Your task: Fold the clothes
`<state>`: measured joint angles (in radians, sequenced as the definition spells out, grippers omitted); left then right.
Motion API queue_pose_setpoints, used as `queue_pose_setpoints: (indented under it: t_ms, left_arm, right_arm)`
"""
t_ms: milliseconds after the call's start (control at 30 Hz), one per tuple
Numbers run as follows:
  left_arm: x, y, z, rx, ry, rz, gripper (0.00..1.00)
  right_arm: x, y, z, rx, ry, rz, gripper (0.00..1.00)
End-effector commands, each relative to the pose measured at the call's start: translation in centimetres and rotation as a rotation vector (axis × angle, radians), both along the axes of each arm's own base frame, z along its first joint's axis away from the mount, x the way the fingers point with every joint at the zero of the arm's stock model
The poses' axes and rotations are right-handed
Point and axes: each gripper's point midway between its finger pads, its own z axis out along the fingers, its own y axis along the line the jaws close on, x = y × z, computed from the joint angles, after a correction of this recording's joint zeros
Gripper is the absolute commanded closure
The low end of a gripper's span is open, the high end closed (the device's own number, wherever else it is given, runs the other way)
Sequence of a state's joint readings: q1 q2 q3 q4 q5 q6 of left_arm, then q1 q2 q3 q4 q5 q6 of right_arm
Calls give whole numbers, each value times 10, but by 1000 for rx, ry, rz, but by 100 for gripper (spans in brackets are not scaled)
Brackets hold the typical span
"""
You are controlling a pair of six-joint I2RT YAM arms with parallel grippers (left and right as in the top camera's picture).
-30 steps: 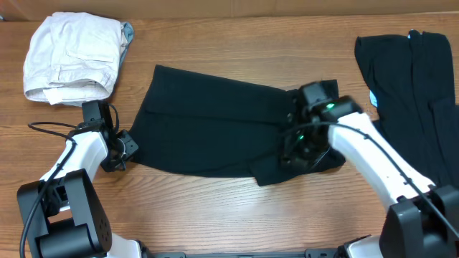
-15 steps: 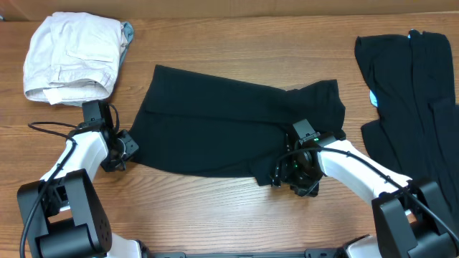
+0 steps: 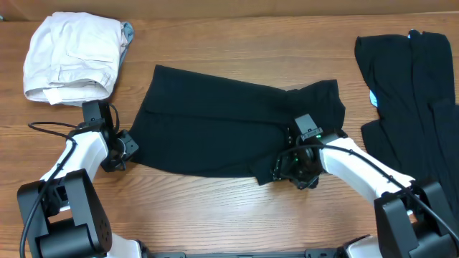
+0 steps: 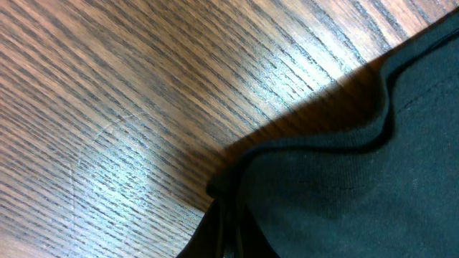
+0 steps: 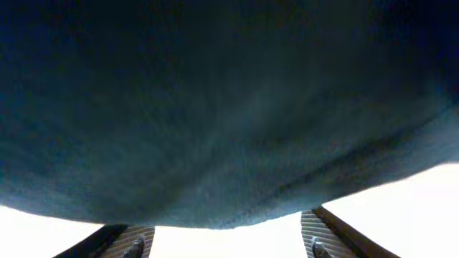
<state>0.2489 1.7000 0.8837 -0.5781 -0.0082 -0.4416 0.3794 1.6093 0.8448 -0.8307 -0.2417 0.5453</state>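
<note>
The front hem lies just beyond the open fingers of my right gripper, so I will push it a little outward onto the bunched black fabric (image 3: 267,172) (image 5: 228,209) and then close it.
One of the clothes, a black garment (image 3: 222,125), lies spread flat across the middle of the table. My left gripper (image 3: 123,148) sits at its left edge, shut on a bunched corner of the black fabric (image 4: 301,193); the pinch shows at the bottom of the left wrist view, at the left gripper (image 4: 228,231). My right gripper (image 3: 288,168) rests over the garment's lower right part near the front hem. It is open: its two ribbed pads (image 5: 135,241) stand wide apart with nothing between them, and black cloth (image 5: 215,107) fills the view just beyond them.
More black clothes (image 3: 416,86) lie in a heap at the right edge of the table. A folded white garment (image 3: 72,57) sits at the back left. Bare wood (image 3: 208,208) runs along the front.
My right arm has come down from the garment's upper right part to its front hem, and its jaws have widened. The left arm and the garment's left edge have not moved.
</note>
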Motion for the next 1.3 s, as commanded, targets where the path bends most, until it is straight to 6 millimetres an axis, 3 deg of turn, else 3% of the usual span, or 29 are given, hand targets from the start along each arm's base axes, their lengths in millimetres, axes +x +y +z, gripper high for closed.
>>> queue_pose_setpoints:
  t_ms: [0, 100, 267, 467, 667, 800, 1000, 1100, 1267]
  left_arm:
    - [-24, -2, -28, -1, 104, 2, 96]
    - [-24, -2, -28, -1, 104, 2, 96]
    - [-24, -2, -28, -1, 103, 2, 96]
    - [-24, -2, -28, -1, 104, 2, 96]
    - [-24, -2, -28, -1, 104, 2, 96]
    - [-25, -2, -28, -2, 107, 2, 96]
    - [-25, -2, -28, -2, 107, 2, 96]
    - [-25, -2, -28, -2, 107, 2, 96]
    - [-24, -2, -28, -1, 104, 2, 96]
  right_arm:
    - [27, -2, 14, -3, -81, -24, 35]
    - [38, -3, 16, 11, -116, -40, 36]
    - [37, -4, 16, 8, -113, -42, 36]
    - [37, -4, 16, 8, -116, -27, 47]
    - [38, -22, 4, -103, -114, -30, 49]
    - [39, -23, 2, -108, -114, -30, 51]
    - [40, -23, 2, -108, -117, -30, 77]
    - [40, -23, 2, -107, -118, -30, 96]
    - [41, -24, 5, -108, -114, -37, 96]
